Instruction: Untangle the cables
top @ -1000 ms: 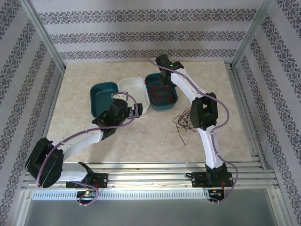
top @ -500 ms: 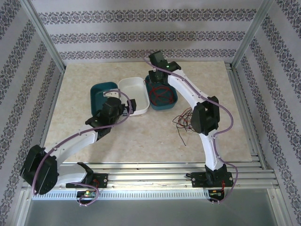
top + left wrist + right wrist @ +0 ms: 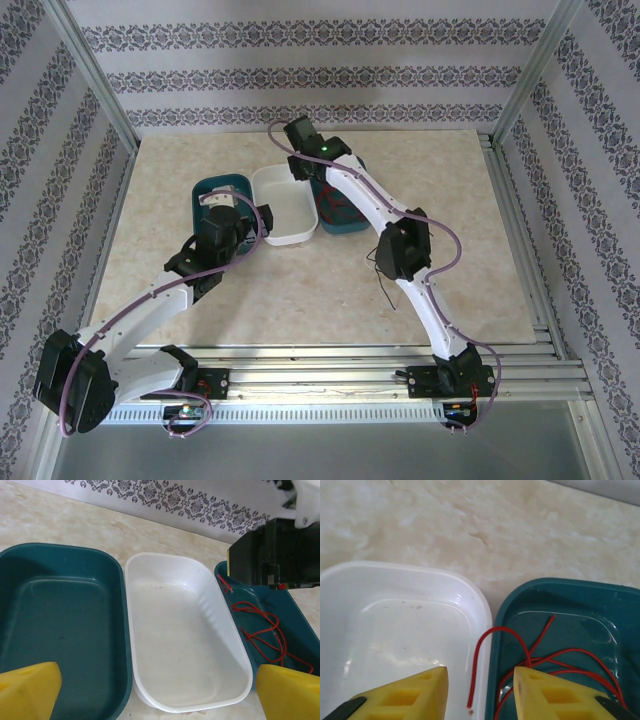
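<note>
The red cable's loose end comes next for my right gripper, which goes down beside the white bin's rim, then closes on that end, since it hangs between the gripper's fingers.
Thin red cables (image 3: pixel 560 660) lie coiled in the right teal bin (image 3: pixel 555 587), also seen as red cables (image 3: pixel 260 630) in the left wrist view. One red end (image 3: pixel 476 680) arches over the rim above the white bin (image 3: pixel 395 630). It hangs between the yellow fingers of my right gripper (image 3: pixel 480 680), which is open and touches nothing. More thin cables (image 3: pixel 386 290) lie on the table, mostly hidden under the right arm. My left gripper (image 3: pixel 160 695) is wide open over the near ends of the left teal bin (image 3: pixel 60 620) and the white bin (image 3: pixel 185 630).
The three bins stand side by side at the table's back middle: left teal bin (image 3: pixel 215 185), white bin (image 3: pixel 285 205), right teal bin (image 3: pixel 355 215). The right arm's black wrist (image 3: pixel 270 550) hangs over the right bin. Patterned walls and aluminium posts enclose the table.
The right arm has swung left, from above the right teal bin to the rim shared with the white bin. The left arm has drawn back and left toward the left teal bin.
</note>
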Controlling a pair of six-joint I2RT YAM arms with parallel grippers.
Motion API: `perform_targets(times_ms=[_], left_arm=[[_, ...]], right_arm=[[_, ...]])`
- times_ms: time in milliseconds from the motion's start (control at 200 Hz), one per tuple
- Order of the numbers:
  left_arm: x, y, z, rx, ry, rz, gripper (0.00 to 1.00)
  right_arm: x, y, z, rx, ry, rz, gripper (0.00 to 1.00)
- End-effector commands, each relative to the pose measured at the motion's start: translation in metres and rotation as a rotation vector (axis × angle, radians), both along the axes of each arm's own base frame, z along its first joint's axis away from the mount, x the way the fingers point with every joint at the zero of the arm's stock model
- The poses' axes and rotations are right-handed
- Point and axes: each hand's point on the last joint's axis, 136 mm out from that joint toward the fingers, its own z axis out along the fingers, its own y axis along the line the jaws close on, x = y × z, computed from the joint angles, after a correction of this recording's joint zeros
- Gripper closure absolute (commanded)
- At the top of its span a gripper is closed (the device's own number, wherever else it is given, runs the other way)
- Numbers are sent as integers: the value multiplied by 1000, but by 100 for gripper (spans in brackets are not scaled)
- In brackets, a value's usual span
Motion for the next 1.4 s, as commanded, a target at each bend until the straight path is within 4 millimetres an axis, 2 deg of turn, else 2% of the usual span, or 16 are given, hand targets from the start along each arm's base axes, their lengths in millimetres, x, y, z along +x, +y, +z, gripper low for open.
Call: perform_targets(times_ms=[0,185,610,1069,1269,1394], left_arm=[[-2,4,-5,3,18,1,1],[0,3,-10,0,26,0,1],[0,4,-12,-7,31,6,1],[0,7,-15,-12,33,15,1],[1,7,-17,-15,35,20,1],[2,7,-17,-17,35,20,1]], right_arm=[[3,-5,-2,-63,-19,0,61],[4,3,-11,-47,-6,23,64],[5,7,-29,-53,18,34,69],[6,8,-34,-48,28,36,83],[2,12,-33,-27,42,48,83],[1,11,-30,-30,42,47,92]])
